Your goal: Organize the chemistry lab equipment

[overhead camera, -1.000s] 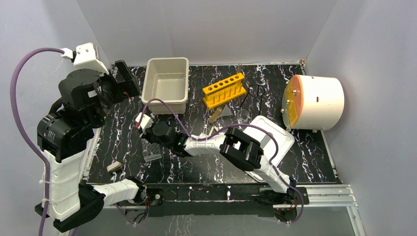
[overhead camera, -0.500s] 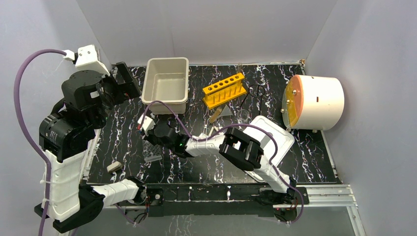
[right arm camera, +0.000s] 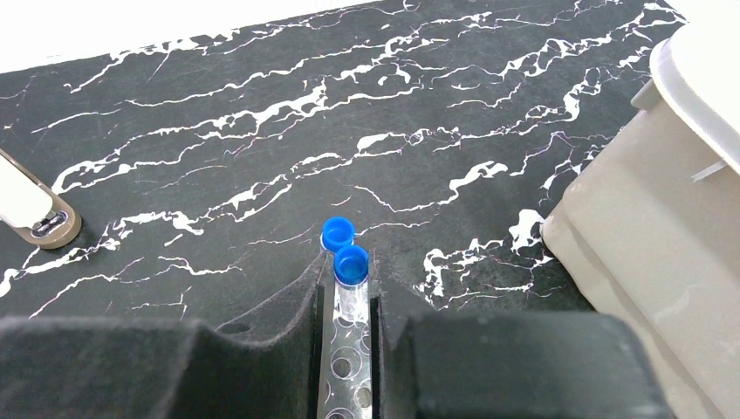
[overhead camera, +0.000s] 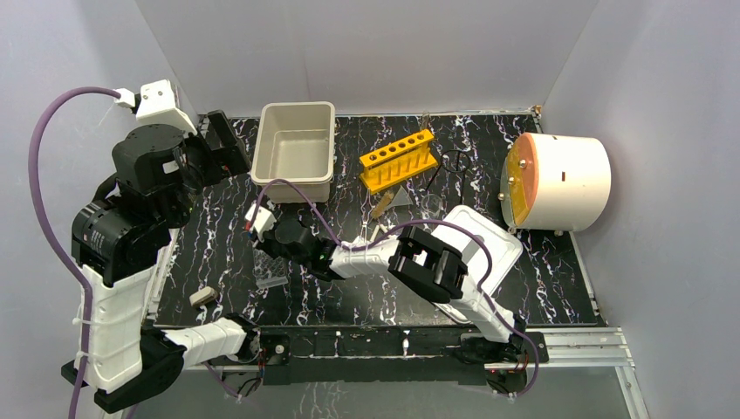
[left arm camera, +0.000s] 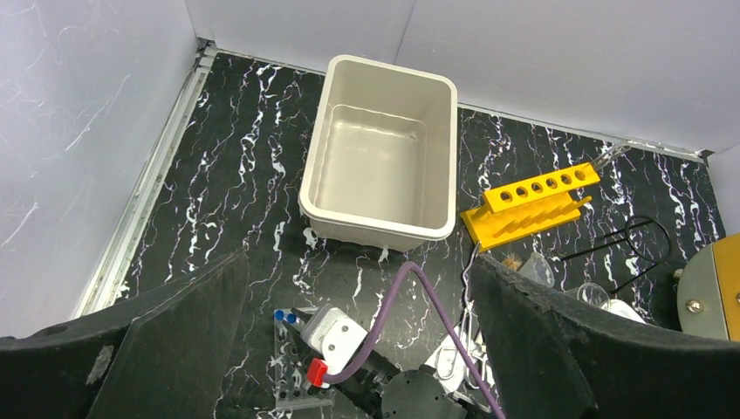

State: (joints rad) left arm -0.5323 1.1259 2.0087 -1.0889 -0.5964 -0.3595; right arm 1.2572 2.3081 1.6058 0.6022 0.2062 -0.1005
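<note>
The right gripper lowers next to the rack hole (right arm camera: 351,322) below it, beside the standing vial. It then releases its vial, already upright over that hole.
My right gripper (overhead camera: 264,250) is shut on a blue-capped vial (right arm camera: 351,278) and holds it upright over a clear plastic rack (right arm camera: 347,371) with round holes. A second blue-capped vial (right arm camera: 337,233) stands in the rack just beyond it. Both caps show in the left wrist view (left arm camera: 281,316). My left gripper (left arm camera: 358,271) is open and empty, raised high over the left of the table. A black wire ring stand (overhead camera: 456,162), a grey-white triangle (overhead camera: 402,198), a tan stick (overhead camera: 381,208), a clear glass dish (overhead camera: 431,206) and thin tweezers (overhead camera: 366,230) lie right of centre.
A beige bin (overhead camera: 295,148) stands at the back, close behind my right gripper (right arm camera: 663,227). A yellow tube rack (overhead camera: 399,160) stands beside it. A white drum with an orange lid (overhead camera: 558,182) is at the right, a white tray (overhead camera: 489,249) under the right arm, and a small tan block (overhead camera: 202,296) at the near left.
My right gripper has shifted slightly over the clear rack with the vial still in it. The left arm has moved slightly down.
</note>
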